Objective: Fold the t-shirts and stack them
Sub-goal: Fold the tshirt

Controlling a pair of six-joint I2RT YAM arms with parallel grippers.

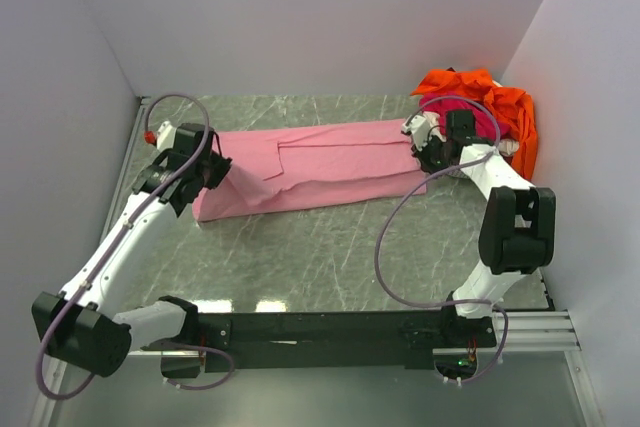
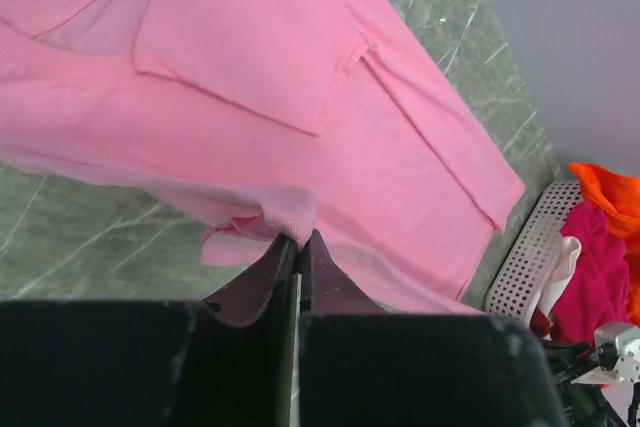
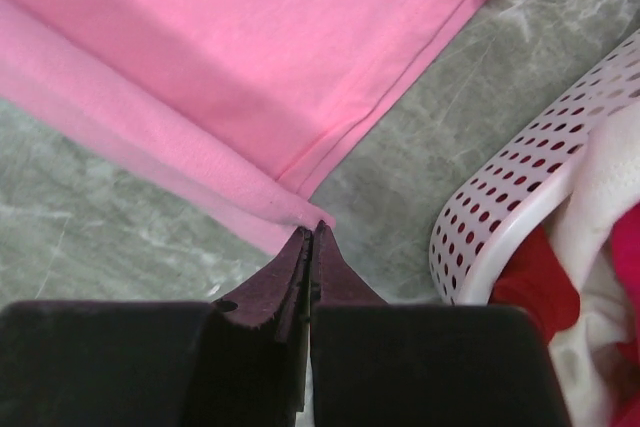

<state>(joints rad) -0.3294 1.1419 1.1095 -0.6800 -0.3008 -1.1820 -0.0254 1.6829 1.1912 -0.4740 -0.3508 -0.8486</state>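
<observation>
The t-shirt's lifted near layer still hangs short, so I should bring my left gripper outward and down toward the t-shirt's far edge by the collar (image 1: 234,135) and release its pinch of cloth.
The light pink t-shirt (image 1: 320,162) lies partly folded lengthwise across the table, its collar end to the left. My left gripper (image 1: 205,177) is shut on the shirt's left near edge and lifts a pinch of cloth; the wrist view shows the fold between its closed tips (image 2: 298,237) and the shirt (image 2: 300,67) spread beyond. My right gripper (image 1: 425,154) is shut on the shirt's right near corner, which sits pinched at its tips (image 3: 312,230) low over the table. The magenta t-shirt (image 1: 470,112) and the orange t-shirt (image 1: 510,107) are heaped at the back right.
A white perforated plastic basket (image 3: 520,177) stands just right of my right gripper and holds the heaped shirts plus some white and red cloth. It also shows in the left wrist view (image 2: 530,257). Walls close in on the left, back and right.
</observation>
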